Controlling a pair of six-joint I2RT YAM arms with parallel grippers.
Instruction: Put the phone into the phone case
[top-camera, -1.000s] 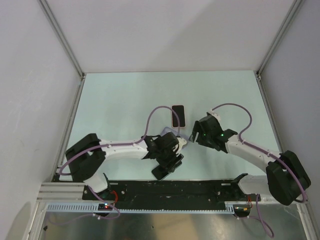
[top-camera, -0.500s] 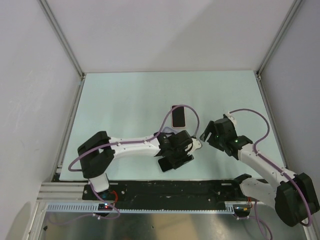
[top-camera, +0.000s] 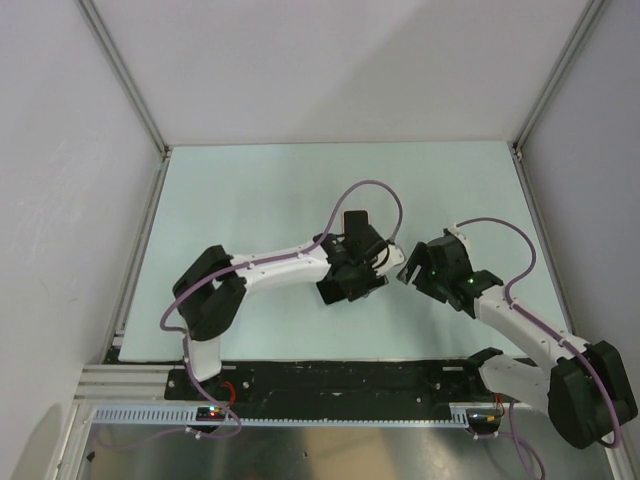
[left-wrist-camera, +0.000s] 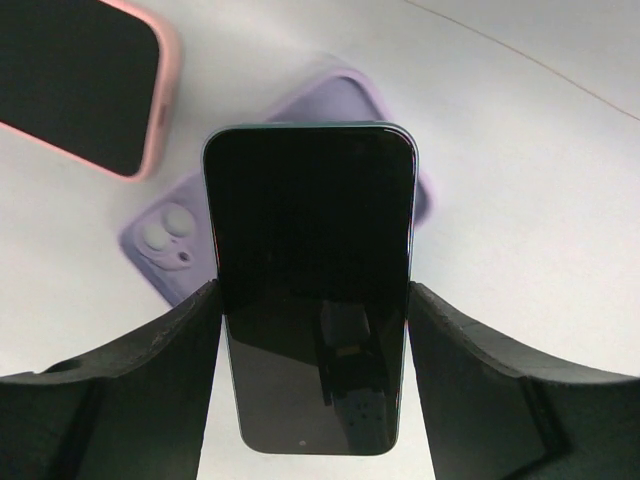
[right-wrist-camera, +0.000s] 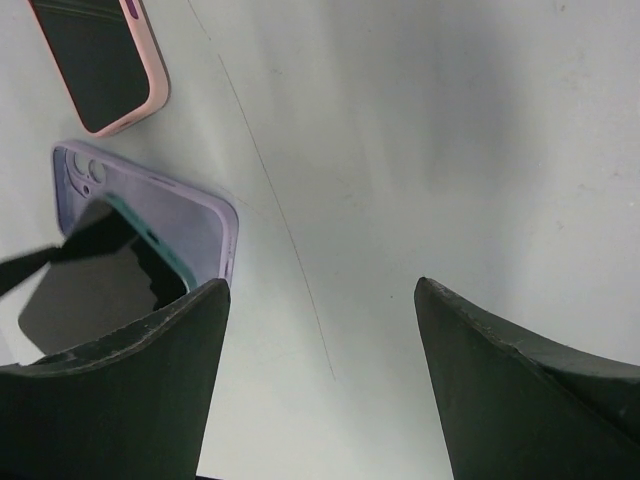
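Note:
The black phone (left-wrist-camera: 310, 290) is hanging over the empty lilac phone case. I will lower my left gripper toward the case and let go of the phone lying across the case's rim.
My left gripper (left-wrist-camera: 312, 330) is shut on a black phone (left-wrist-camera: 310, 290) with a teal edge, gripped by its long sides. The phone hangs just above the empty lilac phone case (left-wrist-camera: 165, 240), which lies open side up on the table. In the top view the left gripper (top-camera: 352, 272) and the phone (top-camera: 334, 291) cover most of the case. The right wrist view shows the lilac case (right-wrist-camera: 160, 205) with the phone's teal edge (right-wrist-camera: 150, 240) over it. My right gripper (right-wrist-camera: 320, 300) is open and empty, just right of the case (top-camera: 415, 265).
A second phone in a pink case (top-camera: 355, 222) lies just beyond the lilac case; it also shows in the left wrist view (left-wrist-camera: 80, 80) and the right wrist view (right-wrist-camera: 100, 60). A black rail (top-camera: 340, 378) runs along the near edge.
My left gripper has carried the phone away from the near edge to above the lilac case. My right gripper drew back to the right, off the case.

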